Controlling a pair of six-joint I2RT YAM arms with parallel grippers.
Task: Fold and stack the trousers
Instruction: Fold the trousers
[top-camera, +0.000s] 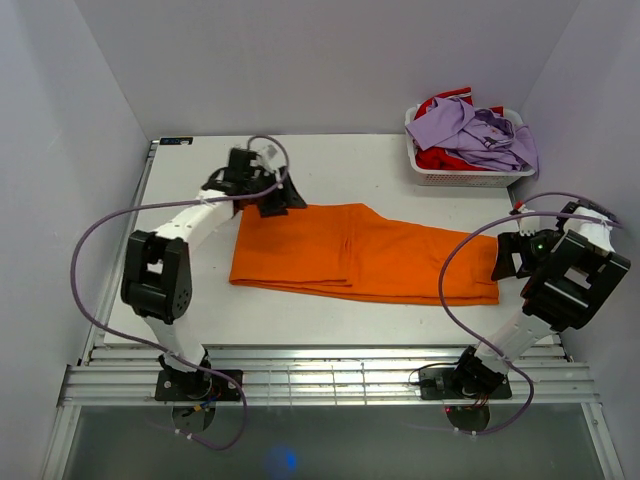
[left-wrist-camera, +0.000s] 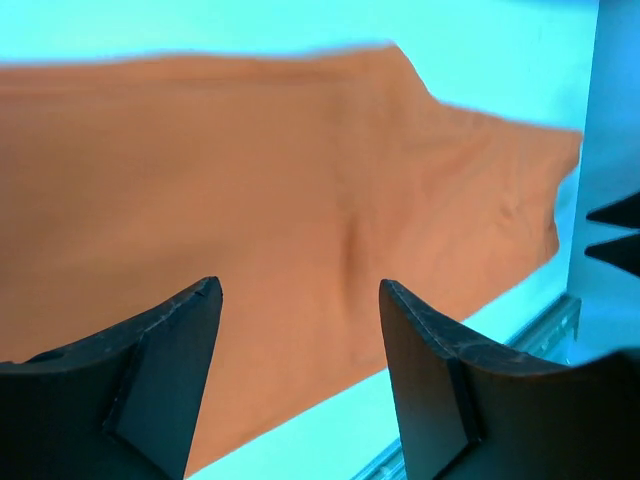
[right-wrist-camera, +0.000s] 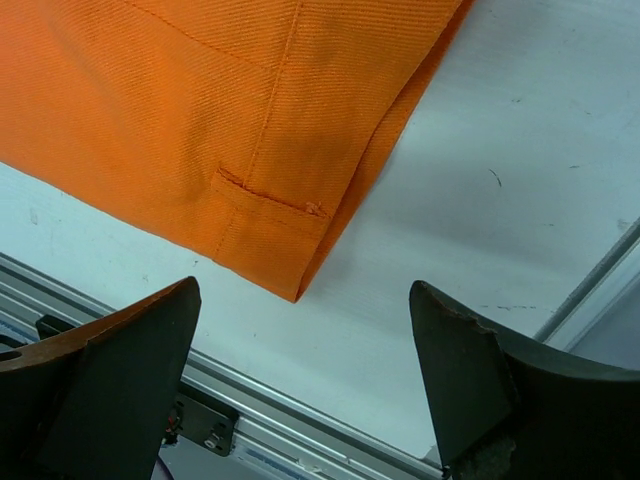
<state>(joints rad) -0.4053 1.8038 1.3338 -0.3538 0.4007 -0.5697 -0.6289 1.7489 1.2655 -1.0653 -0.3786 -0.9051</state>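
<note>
The trousers' folded end is clear of my left gripper's open fingers, so I will move that gripper back and to the left in the top view, then down to it.
The orange trousers lie flat across the middle of the table, folded lengthwise, waist at the right, legs folded back at the left. My left gripper hovers open and empty at the far left corner, where the legs are folded; in its wrist view the cloth fills much of the frame beyond the open gripper. My right gripper is open and empty just off the waist end at the right. In its wrist view the waist corner lies ahead of the open gripper, apart from both fingers.
A white basket at the back right holds a lilac shirt and a red garment. Walls close the table on the left, back and right. A slotted metal rail runs along the near edge.
</note>
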